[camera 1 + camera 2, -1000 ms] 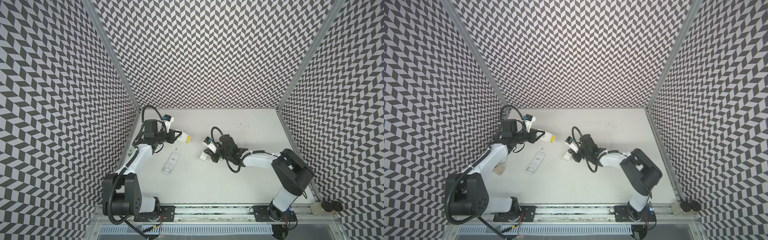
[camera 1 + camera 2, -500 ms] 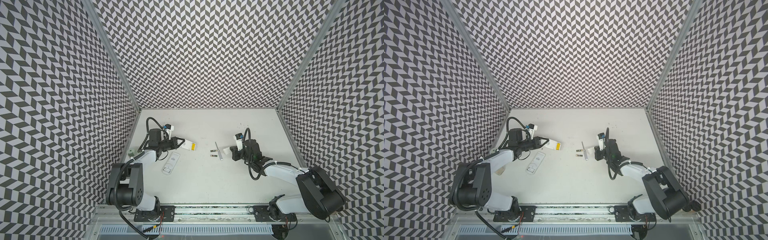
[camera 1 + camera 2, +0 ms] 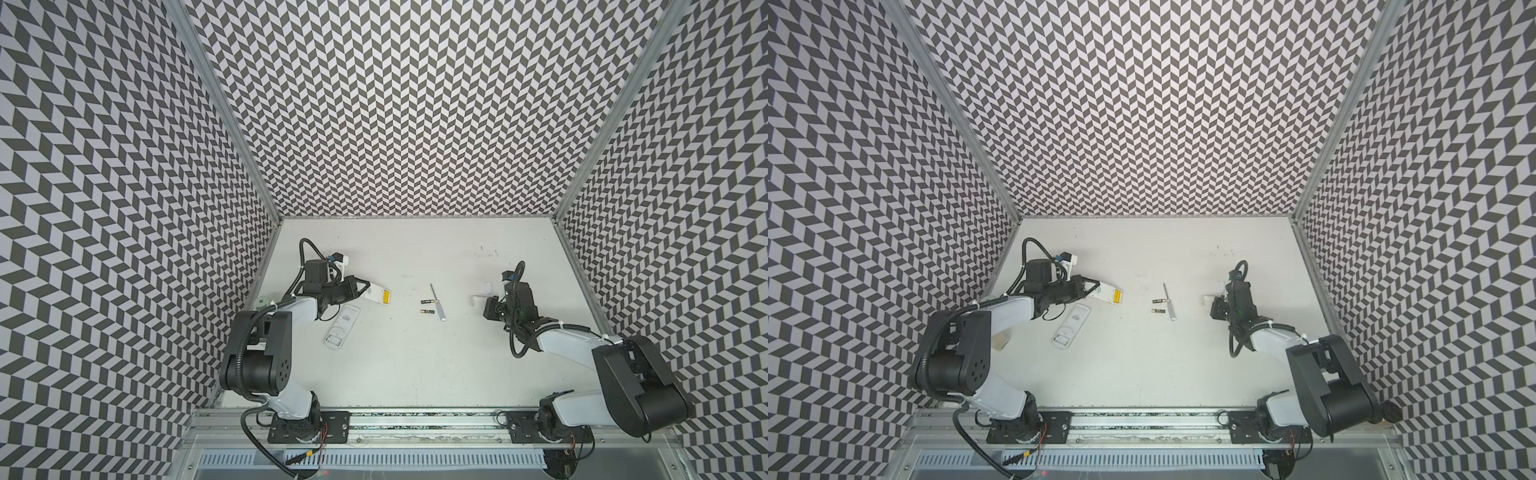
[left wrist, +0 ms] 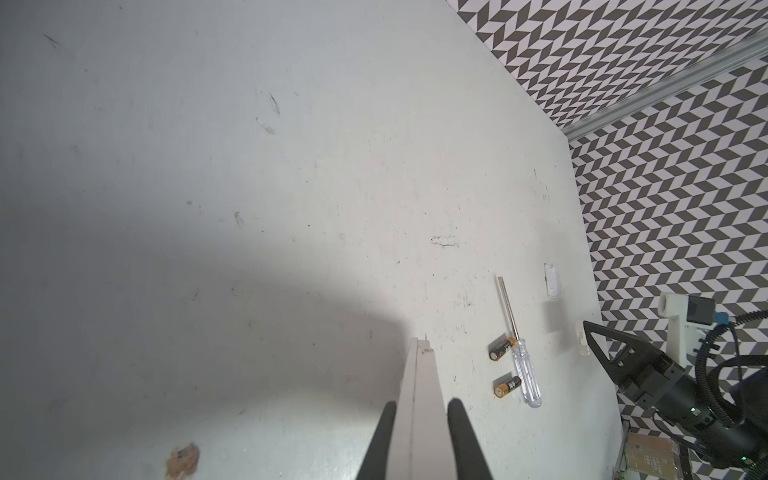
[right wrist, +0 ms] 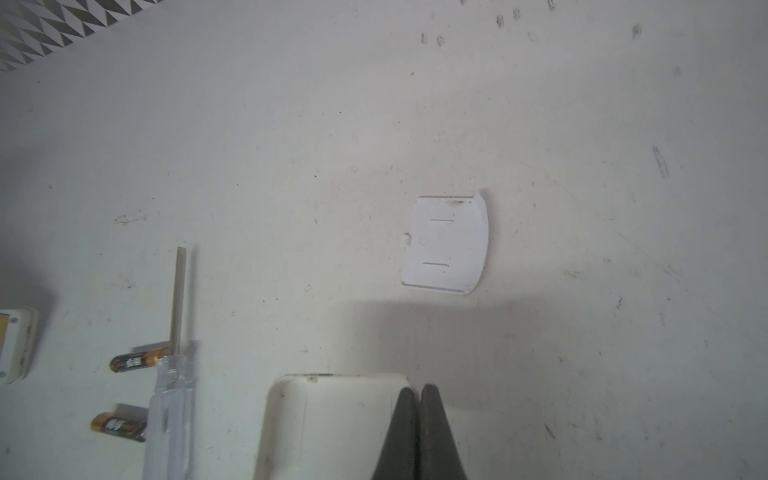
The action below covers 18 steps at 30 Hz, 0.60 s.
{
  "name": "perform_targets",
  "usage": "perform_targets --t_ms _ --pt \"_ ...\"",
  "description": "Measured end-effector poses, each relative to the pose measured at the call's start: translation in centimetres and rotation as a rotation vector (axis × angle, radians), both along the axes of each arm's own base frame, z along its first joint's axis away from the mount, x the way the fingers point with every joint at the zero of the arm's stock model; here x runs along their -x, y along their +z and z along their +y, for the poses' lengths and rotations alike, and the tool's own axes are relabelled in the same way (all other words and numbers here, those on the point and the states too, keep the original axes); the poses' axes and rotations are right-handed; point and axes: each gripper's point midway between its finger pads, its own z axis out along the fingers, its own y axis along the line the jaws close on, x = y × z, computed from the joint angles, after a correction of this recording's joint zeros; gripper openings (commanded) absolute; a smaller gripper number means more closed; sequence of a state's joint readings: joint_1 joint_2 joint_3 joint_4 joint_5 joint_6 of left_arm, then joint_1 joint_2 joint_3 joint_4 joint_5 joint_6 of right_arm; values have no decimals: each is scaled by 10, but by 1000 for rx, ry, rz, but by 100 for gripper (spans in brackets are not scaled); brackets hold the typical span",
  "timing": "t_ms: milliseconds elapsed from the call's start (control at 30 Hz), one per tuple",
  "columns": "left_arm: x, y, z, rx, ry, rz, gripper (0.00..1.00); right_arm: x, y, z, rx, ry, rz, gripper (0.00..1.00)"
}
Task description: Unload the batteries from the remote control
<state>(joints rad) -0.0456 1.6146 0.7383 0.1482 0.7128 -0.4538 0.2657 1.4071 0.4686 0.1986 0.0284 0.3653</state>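
Observation:
My left gripper is holding the white remote control (image 3: 376, 296) and next needs to bring it down onto the clear tabletop between the second remote and the black batteries and let go, because that spot is below.
My left gripper (image 3: 365, 291) (image 4: 422, 409) is shut on a white remote control (image 3: 376, 296) (image 4: 419, 374), held just above the table. Two yellow batteries (image 3: 386, 297) (image 3: 1117, 296) show in its open end. Two black, gold-ended batteries (image 3: 426, 302) (image 3: 425, 322) lie in the middle of the table, seen also as batteries (image 4: 500, 348) (image 5: 118, 426) in the wrist views. My right gripper (image 3: 484, 305) (image 5: 417, 388) is to their right, its fingers shut on the edge of a white battery cover (image 5: 332, 424).
A screwdriver (image 3: 437, 309) with a clear handle lies touching the upper black battery. A second white remote (image 3: 342, 329) lies face down below my left gripper. Another battery cover (image 3: 485, 286) (image 5: 446, 245) lies flat just beyond my right gripper.
My right arm has drawn back from the middle to the right with the white cover, uncovering the two black batteries and the screwdriver. My left arm has lowered, still holding the remote.

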Motion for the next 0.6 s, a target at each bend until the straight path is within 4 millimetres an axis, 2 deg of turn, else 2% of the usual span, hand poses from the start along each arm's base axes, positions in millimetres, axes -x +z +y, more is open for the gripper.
perform_targets --t_ms 67,167,267,433,600 --pt "-5 -2 -1 11 1 15 0 0 -9 -4 6 -18 39 10" --pt "-11 -5 -3 27 -5 30 0 -3 -20 -9 11 -43 97 24" --pt "-12 -8 -5 44 -9 43 3 -7 -20 -9 9 -47 100 35" --pt "-12 -8 -7 56 -18 51 10 -4 -17 -8 11 -36 104 38" --pt "-12 -10 -8 57 -20 55 19 -3 2 8 12 25 48 43"
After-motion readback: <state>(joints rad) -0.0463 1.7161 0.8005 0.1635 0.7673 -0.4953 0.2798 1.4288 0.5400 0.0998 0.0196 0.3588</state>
